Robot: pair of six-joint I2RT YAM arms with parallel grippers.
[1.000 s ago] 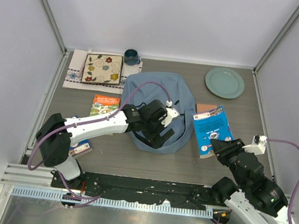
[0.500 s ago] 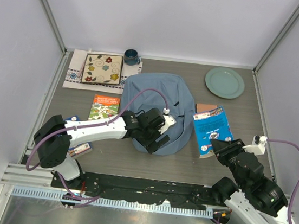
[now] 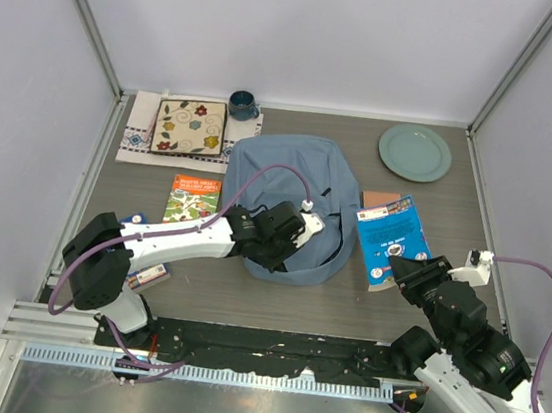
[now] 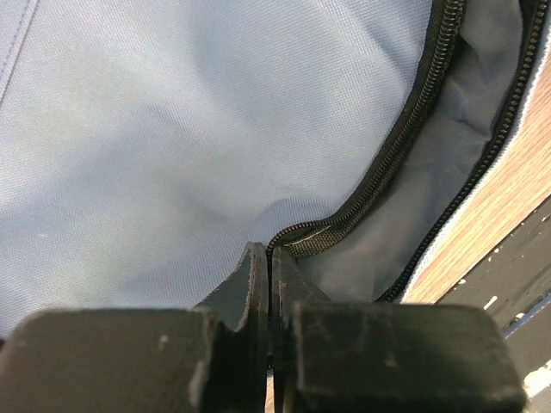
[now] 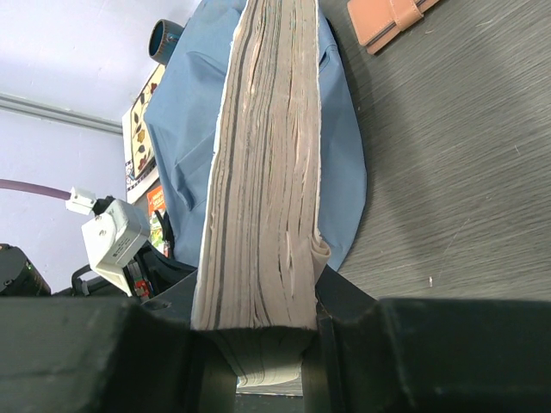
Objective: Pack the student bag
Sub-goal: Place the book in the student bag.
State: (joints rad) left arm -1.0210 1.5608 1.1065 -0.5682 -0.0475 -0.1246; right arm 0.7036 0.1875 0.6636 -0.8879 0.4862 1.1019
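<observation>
The book goes left in the top view next, carried by my right gripper. Then it goes outward into the bag's gaping opening for release, since the bag's zipper is undone.
The student bag, dusty blue and rounded, lies mid-table. My left gripper sits at its near edge. In the left wrist view the gripper is shut, its fingers pinching the bag's fabric right where the black zipper of the gaping opening begins. My right gripper is shut on the near edge of a blue-covered book and holds it just right of the bag. The right wrist view shows the book's page edges between the fingers, with the bag beyond.
A brown wallet lies under the blue book's far corner. An orange book lies left of the bag. Behind it are a flower-patterned square plate on a cloth and a dark mug. A green plate sits back right.
My left gripper has gone from open to shut on the bag's near edge and has drawn back slightly toward me. The right arm and its book have not moved.
</observation>
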